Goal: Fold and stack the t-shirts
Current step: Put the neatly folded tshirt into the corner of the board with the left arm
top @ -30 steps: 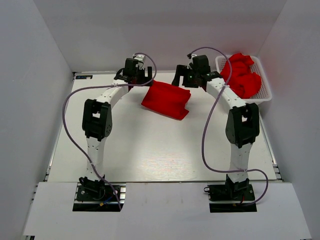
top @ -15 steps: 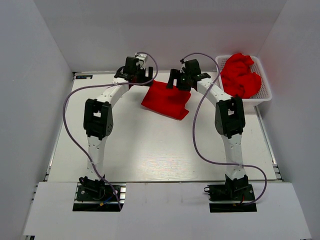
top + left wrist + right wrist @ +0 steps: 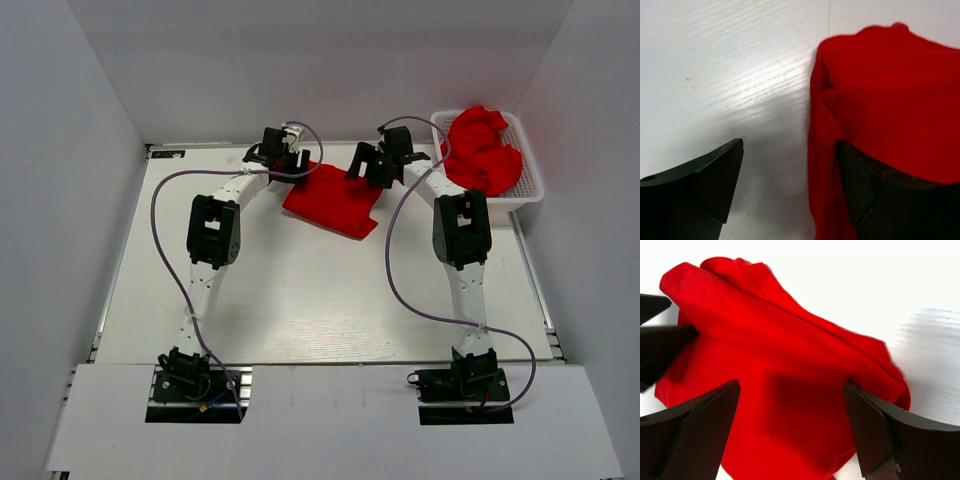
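Note:
The t-shirt's side edge (image 3: 291,193) (image 3: 821,192) runs back between my left gripper's open fingers. Next, my left gripper draws back along this edge and closes on its fold.
One red t-shirt (image 3: 335,200) lies folded on the white table at the back centre. My left gripper (image 3: 288,163) is at its far left corner. In the left wrist view the left gripper (image 3: 790,182) is open and straddles the t-shirt's (image 3: 890,90) edge, with one finger on the cloth and the other over bare table. My right gripper (image 3: 370,168) is at the far right corner. In the right wrist view the right gripper (image 3: 790,425) is open just above the t-shirt (image 3: 790,340), holding nothing. More crumpled red t-shirts (image 3: 480,150) fill the basket.
The white lattice basket (image 3: 533,175) stands at the back right corner against the wall. White walls close in the table on three sides. The left gripper's dark fingers (image 3: 660,345) show at the left edge of the right wrist view.
The right gripper has come away from the basket side and down over the shirt's right corner. The left gripper has shifted slightly right onto the shirt's left corner. The shirt has barely moved.

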Available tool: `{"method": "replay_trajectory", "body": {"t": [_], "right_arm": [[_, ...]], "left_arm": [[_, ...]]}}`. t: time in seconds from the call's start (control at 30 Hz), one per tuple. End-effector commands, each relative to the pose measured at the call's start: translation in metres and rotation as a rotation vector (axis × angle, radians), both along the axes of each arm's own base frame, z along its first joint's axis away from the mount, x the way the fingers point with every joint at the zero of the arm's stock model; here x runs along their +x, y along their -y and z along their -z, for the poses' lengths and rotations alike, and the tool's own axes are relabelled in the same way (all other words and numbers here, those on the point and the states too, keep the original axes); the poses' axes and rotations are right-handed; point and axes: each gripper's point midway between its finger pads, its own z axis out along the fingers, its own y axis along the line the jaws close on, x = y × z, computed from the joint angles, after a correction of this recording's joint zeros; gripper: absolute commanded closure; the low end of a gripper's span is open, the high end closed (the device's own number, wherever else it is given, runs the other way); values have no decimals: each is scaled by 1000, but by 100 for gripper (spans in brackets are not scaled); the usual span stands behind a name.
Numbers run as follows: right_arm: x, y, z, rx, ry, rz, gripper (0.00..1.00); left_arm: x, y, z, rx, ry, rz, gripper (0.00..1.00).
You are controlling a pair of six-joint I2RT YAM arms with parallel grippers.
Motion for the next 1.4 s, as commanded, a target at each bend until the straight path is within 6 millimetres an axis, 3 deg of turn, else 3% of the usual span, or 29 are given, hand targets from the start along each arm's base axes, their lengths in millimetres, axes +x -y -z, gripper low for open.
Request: {"method": "replay_trajectory", "body": {"t": [0.0,0.13,0.2,0.23,0.37,0.53,0.57,0.63,0.67,0.73,0.77,0.8,0.83,0.87,0.9,0.93,1.0,1.07,1.1,1.13,1.17,1.2,1.23,1.27,1.37], "right_arm": [[2,2,0,26,14,-6,10],[2,4,0,26,12,-11,10],[3,4,-6,21,28,-20,10],[4,5,-11,18,38,-23,10],[9,5,-46,11,113,-33,10],[7,6,-78,4,180,-54,10],[6,5,-98,7,217,-61,10],[2,6,-109,5,229,-73,10],[-1,5,-112,6,228,-79,10],[-9,10,-129,0,250,-67,10],[-13,13,-129,-8,253,-65,10],[-19,15,-155,-1,303,-62,10],[-27,19,-142,-22,280,-62,10],[-30,21,-143,-27,283,-57,10],[-35,25,-160,-22,315,-49,10],[-49,28,-148,-32,285,-50,10],[-60,35,-154,-41,301,-35,10],[-83,47,-143,-60,271,-11,10],[-91,53,-126,-73,237,-1,10],[-98,56,-139,-71,263,9,10],[-103,65,-126,-105,236,37,10],[-111,69,-114,-121,204,42,10],[-115,73,-120,-126,214,53,10],[-122,78,-106,-154,180,66,10],[-135,88,-97,-176,140,109,10]], "left_arm": [[16,-4,-20,-1,50,-39,16],[9,1,-9,7,24,-15,16],[3,11,-10,-2,33,34,16],[2,12,-20,3,56,63,16],[-15,25,-21,-14,45,164,16],[-34,23,-21,-21,7,180,16],[-36,24,-18,-28,3,189,16],[-38,28,-33,-50,18,209,16],[-46,31,-24,-69,-13,220,16],[-52,33,-31,-95,-21,227,16],[-57,36,-36,-116,-22,237,16],[-60,35,-38,-123,-29,229,16],[-63,37,-41,-132,-30,239,16],[-66,36,-39,-132,-32,239,11],[-66,36,-45,-141,-26,233,8],[-69,35,-48,-141,-26,232,8],[-75,36,-46,-153,-44,236,7],[-81,40,-45,-176,-46,261,7],[-81,40,-47,-178,-38,262,7],[-86,43,-43,-175,-49,270,7],[-86,43,-43,-175,-49,270,7],[-87,45,-44,-181,-51,276,9],[-86,45,-39,-180,-57,276,11],[-91,51,-30,-175,-81,286,12],[-90,58,-22,-146,-91,279,23]]}}
